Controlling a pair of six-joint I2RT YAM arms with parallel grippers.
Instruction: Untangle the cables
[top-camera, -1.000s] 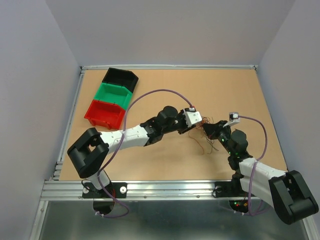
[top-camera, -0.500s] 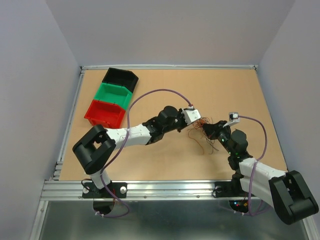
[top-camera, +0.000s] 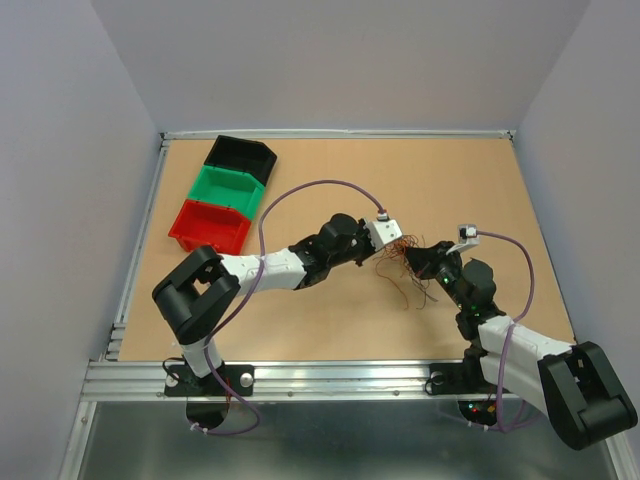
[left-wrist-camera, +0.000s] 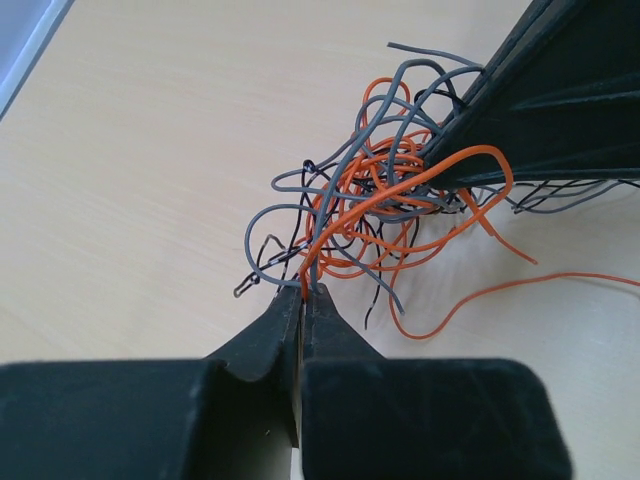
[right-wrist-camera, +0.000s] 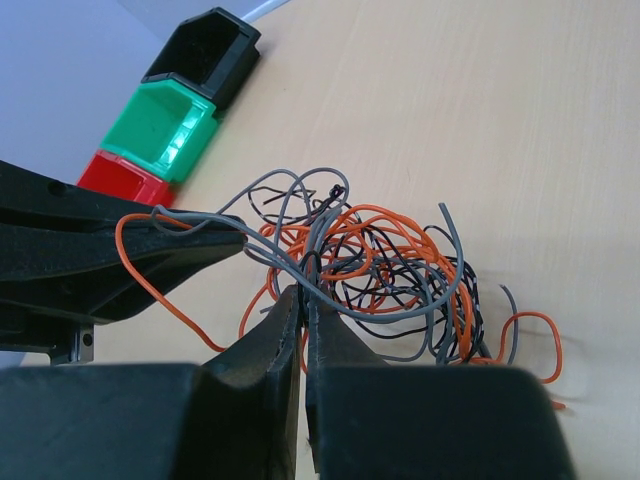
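Observation:
I have the tangle's near edge between my right gripper's fingers. Next, I need to pull it with my right gripper away from the left gripper, which is holding other pieces of cable, and then let it go.
The cables are a small tangle of thin orange, grey and black wires held above the table between the two grippers. In the left wrist view the tangle lies just ahead of my left gripper, which is shut on an orange and a grey strand. In the right wrist view the tangle lies ahead of my right gripper, which is shut on strands at its near edge. The other gripper's black fingers show at the left there. In the top view the left gripper and right gripper face each other across the tangle.
Three bins stand in a row at the back left: black, green and red. They also show in the right wrist view, with the green one in the middle. Loose strands trail onto the table toward the front of the tangle.
The left arm's elbow has swung slightly to the right, while its gripper has stayed almost in place at the tangle. The right arm has hardly moved.

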